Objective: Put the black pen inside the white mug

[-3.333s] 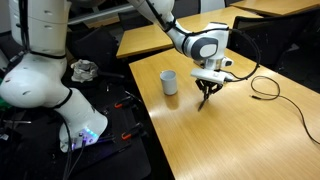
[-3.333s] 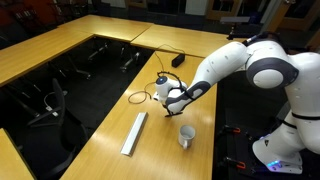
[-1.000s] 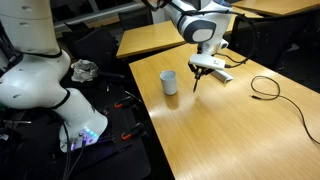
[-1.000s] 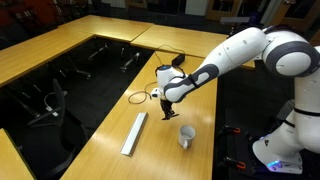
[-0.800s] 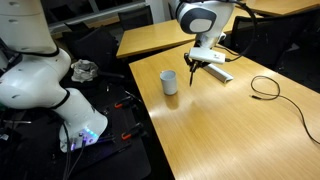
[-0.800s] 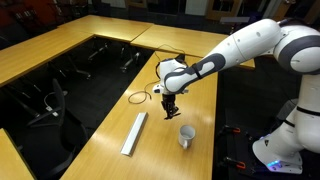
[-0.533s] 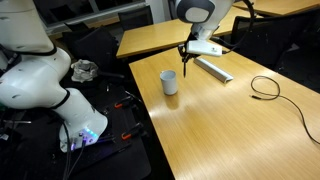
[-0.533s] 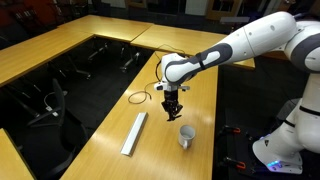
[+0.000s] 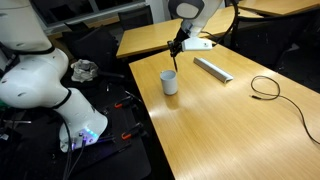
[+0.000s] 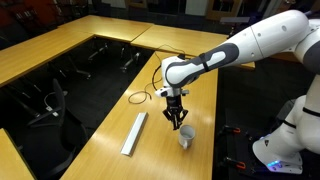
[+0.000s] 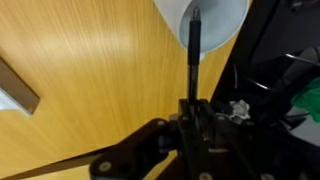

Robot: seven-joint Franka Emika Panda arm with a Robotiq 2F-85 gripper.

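Observation:
My gripper should next move the black pen down and farther over the white mug's opening (image 9: 168,74) (image 11: 219,20) to release it inside, because my fingers are still well above the mug's rim.
The white mug (image 9: 170,82) stands upright on the wooden table near its edge; it also shows in an exterior view (image 10: 186,137) and at the top of the wrist view (image 11: 225,20). My gripper (image 9: 177,46) hangs above the mug and is shut on the black pen (image 9: 175,60), which points down at a slant. In the wrist view the black pen (image 11: 194,50) runs from the jaws (image 11: 190,108) to over the mug's opening. In an exterior view the gripper (image 10: 177,112) is just above and beside the mug. Whether the pen tip is inside the mug I cannot tell.
A grey-silver bar (image 9: 212,68) lies on the table beyond the mug, also seen in an exterior view (image 10: 134,132). A looped black cable (image 9: 266,88) lies to the side. The table edge drops to a dark floor with clutter (image 9: 85,70).
The gripper has carried the black pen across the table from beside the bar to above the white mug, rising a little. The mug, bar and cable have not moved.

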